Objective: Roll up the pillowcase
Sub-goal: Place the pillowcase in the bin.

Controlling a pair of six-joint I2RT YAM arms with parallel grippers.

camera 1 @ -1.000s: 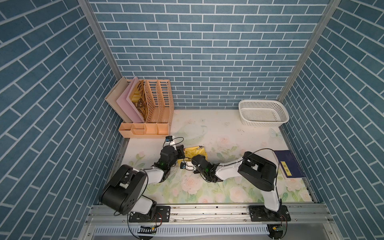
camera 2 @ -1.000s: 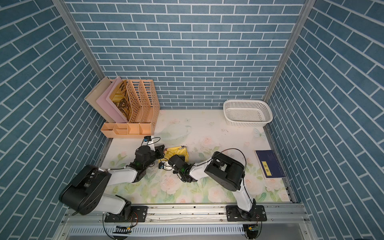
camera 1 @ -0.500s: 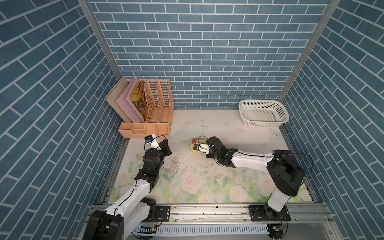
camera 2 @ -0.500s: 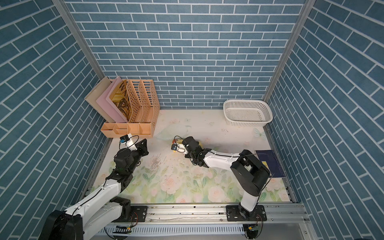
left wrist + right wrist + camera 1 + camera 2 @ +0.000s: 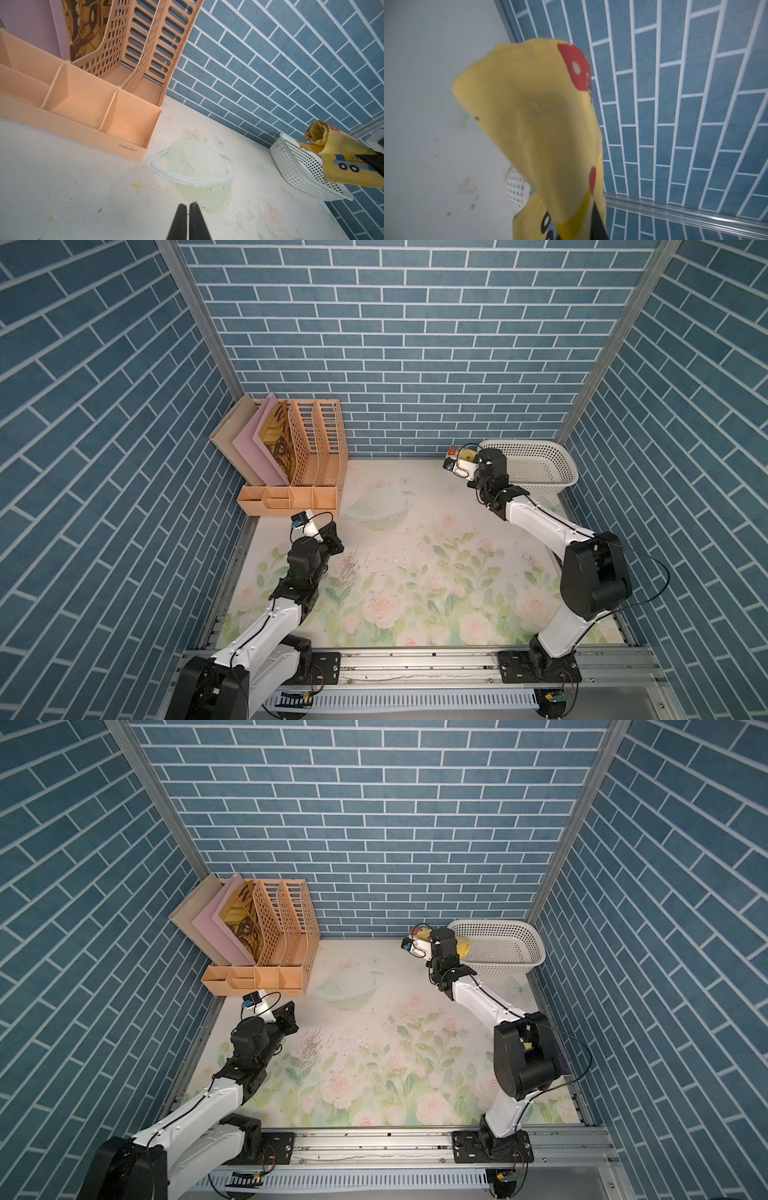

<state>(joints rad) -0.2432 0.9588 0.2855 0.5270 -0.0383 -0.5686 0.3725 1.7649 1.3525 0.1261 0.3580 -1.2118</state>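
Note:
The bundle still hangs by the white basket's rim, so my right gripper will carry it over the basket's open inside, lower and release it.
The pillowcase [image 5: 349, 164] is a rolled yellow bundle with printed vehicles, held in the air at the near-left rim of the white basket [image 5: 540, 472]. In both top views only scraps of the yellow pillowcase [image 5: 462, 946] show past the right wrist. My right gripper [image 5: 583, 228] is shut on the bundle's lower end; the fabric [image 5: 539, 124] hides most of its fingers. My left gripper [image 5: 188, 205] is shut with nothing in it. It hovers low over the floral mat [image 5: 415, 572], just in front of the file organizer, far from the pillowcase.
A peach file organizer [image 5: 299, 464] with boards in it stands at the back left. Blue brick walls close in three sides. The basket [image 5: 507, 957] sits against the back right corner. An aluminium rail runs along the front edge.
My right arm carried the rolled pillowcase from mid-mat to the back right, up at the basket. My left gripper came off the fabric and drew back to the left.

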